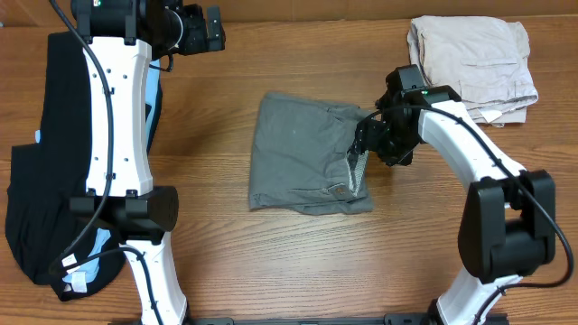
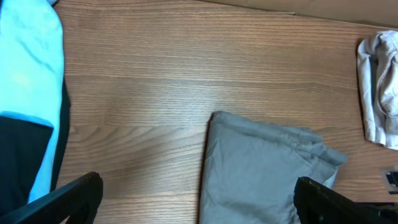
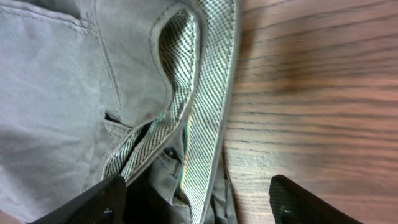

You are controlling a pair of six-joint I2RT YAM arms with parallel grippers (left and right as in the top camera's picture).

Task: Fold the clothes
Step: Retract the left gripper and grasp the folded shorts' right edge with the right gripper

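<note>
I will next lower my right gripper's fingers toward the shorts' middle and close on the loose waistband [image 1: 357, 164] [image 3: 155, 144], the shorts' upturned edge below, off-centre between them.
The taupe-grey shorts [image 1: 302, 153] lie folded in the middle of the table, waistband and checked lining [image 3: 205, 93] turned up at their right edge. My right gripper [image 1: 366, 144] hovers low over that edge. In the right wrist view its jaws [image 3: 196, 186] stand wide apart, with the waistband lying loose between them nearer the left finger, and wood under the right finger. My left gripper [image 1: 217, 30] is open at the back left, high above the table. Its wrist view looks down on the shorts' far left corner [image 2: 261, 168] and holds nothing.
Folded beige shorts [image 1: 474, 63] sit at the back right corner. A black garment [image 1: 36, 181] and a light-blue one [image 2: 28, 93] lie along the left edge, partly under the left arm. Bare wood [image 1: 208, 135] surrounds the grey shorts.
</note>
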